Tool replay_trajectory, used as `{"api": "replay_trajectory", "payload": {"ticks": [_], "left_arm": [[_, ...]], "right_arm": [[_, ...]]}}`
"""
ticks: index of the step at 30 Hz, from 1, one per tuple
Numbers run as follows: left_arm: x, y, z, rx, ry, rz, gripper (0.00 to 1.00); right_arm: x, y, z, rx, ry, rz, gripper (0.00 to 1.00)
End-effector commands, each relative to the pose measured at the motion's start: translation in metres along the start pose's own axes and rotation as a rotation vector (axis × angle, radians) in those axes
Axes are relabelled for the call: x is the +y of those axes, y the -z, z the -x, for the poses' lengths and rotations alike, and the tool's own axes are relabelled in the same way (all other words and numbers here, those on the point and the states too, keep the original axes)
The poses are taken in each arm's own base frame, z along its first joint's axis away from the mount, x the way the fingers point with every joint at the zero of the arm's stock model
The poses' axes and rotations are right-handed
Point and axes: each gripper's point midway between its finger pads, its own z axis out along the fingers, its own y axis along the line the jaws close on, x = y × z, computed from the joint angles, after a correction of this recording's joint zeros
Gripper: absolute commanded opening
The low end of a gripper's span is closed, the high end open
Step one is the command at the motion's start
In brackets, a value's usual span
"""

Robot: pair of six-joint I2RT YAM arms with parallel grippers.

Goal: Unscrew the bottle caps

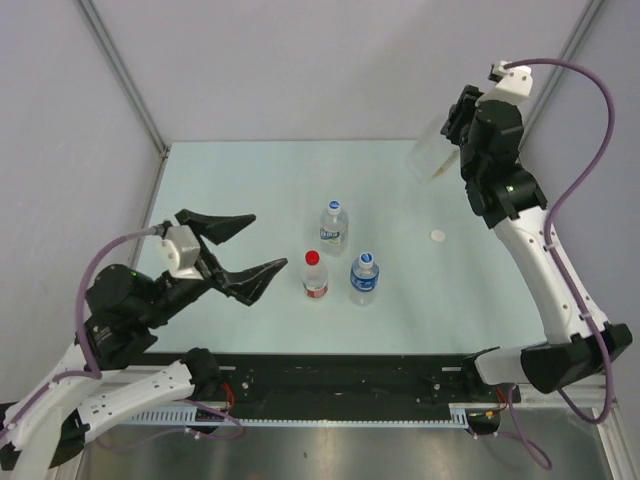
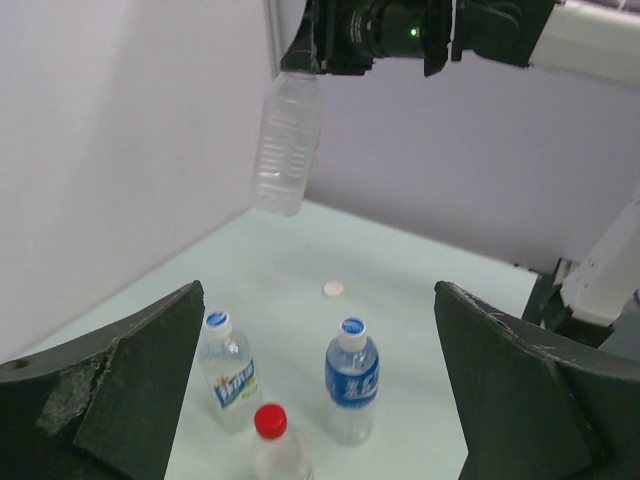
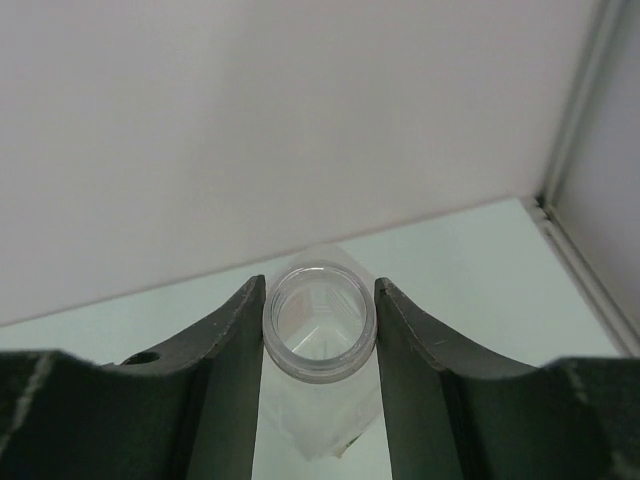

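Note:
The large clear bottle point(image 1: 433, 155) hangs uncapped above the table. So my right gripper lowers over the bare tabletop beyond the white cap point(image 1: 438, 236) next and releases the bottle's neck.
Three capped bottles stand mid-table: a white-and-blue-labelled one with a blue cap point(image 1: 334, 224) point(image 2: 228, 368), a red-capped one point(image 1: 315, 275) point(image 2: 275, 440) and a blue-labelled one with a blue cap point(image 1: 364, 278) point(image 2: 351, 378). The white cap point(image 1: 438, 236) point(image 2: 333, 288) lies loose on the table. My right gripper point(image 1: 455, 140) point(image 3: 320, 330) is shut on the open neck of the large clear bottle point(image 1: 433, 155) point(image 2: 285, 140) point(image 3: 320, 325), holding it high at the back right. My left gripper point(image 1: 240, 250) point(image 2: 320, 400) is open and empty, left of the standing bottles.
The table is pale green with a metal-framed white wall at the back and left point(image 1: 120, 70). The black rail with the arm bases point(image 1: 340, 380) runs along the near edge.

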Motion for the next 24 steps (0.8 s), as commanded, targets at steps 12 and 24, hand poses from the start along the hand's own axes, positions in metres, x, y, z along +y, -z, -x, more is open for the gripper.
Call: {"api": "replay_trajectory", "payload": {"ticks": [12, 24], "left_arm": [[0.022, 0.002, -0.062, 0.108, 0.045, 0.146, 1.00], [0.043, 0.004, -0.096, 0.192, 0.032, 0.273, 1.00]], "right_arm": [[-0.095, -0.082, -0.091, 0.099, 0.052, -0.287, 0.00], [-0.107, -0.114, -0.161, 0.182, 0.124, -0.334, 0.00]]}}
